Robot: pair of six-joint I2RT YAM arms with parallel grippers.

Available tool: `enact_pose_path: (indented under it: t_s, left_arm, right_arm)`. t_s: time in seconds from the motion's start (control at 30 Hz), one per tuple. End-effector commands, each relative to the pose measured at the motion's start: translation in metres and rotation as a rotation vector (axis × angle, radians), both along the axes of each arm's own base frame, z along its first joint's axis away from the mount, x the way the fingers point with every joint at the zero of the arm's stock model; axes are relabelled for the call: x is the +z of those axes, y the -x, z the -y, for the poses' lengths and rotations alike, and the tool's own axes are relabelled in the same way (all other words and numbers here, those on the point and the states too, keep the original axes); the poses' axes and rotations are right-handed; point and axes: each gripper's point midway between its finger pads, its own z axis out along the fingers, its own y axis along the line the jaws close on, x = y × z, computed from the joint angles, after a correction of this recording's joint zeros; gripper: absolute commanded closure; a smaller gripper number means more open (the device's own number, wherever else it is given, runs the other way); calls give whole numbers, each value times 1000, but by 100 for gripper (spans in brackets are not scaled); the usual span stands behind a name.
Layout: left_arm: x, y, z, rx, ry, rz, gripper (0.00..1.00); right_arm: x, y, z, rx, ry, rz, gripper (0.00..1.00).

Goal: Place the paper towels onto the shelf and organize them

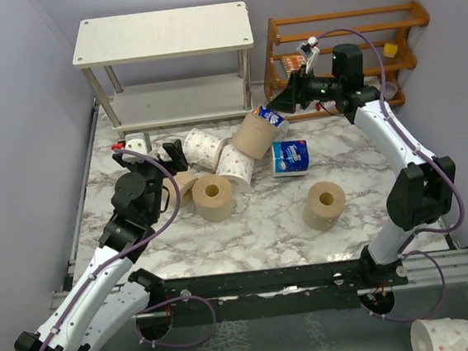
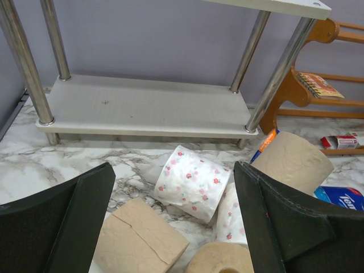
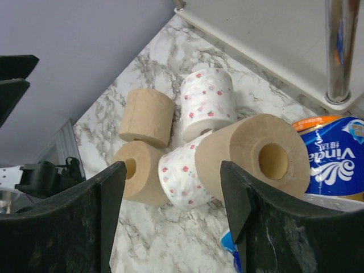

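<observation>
Next, my right gripper goes down to the left in the top view onto the topmost tan roll's rim, since the roll's hollow core opens toward the fingers.
The shelf stands at the back left; both its pale boards are bare. Paper towels lie in a loose pile in front of it: two white pink-dotted rolls, tan rolls, one tan roll apart, and two blue-wrapped rolls. My left gripper is open and empty, high, just left of the pile; its view shows a dotted roll and a tan roll ahead. My right gripper is open and empty, above the tan roll by the blue one.
An orange-brown wooden rack with small items stands at the back right, close behind my right arm. Another dotted roll lies off the table at the front right. Grey walls close in the left and back sides.
</observation>
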Motion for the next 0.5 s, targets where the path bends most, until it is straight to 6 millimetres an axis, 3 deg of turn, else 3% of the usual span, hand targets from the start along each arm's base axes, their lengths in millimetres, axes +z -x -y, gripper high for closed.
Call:
enact_pose_path:
  t_s: [0.0,0.2,0.47]
  left_arm:
    - [18,2,2,-18,26,34,10]
    - [16,2,-1,-5,22,28,10]
    - [13,0,2,-12,14,18,10]
  right_arm:
    - [-14,-9,3,17,43,21,34]
    - [-37,-28,-2,-25,93,11,40]
    - [-52,-33,-27,-128,360,213,41]
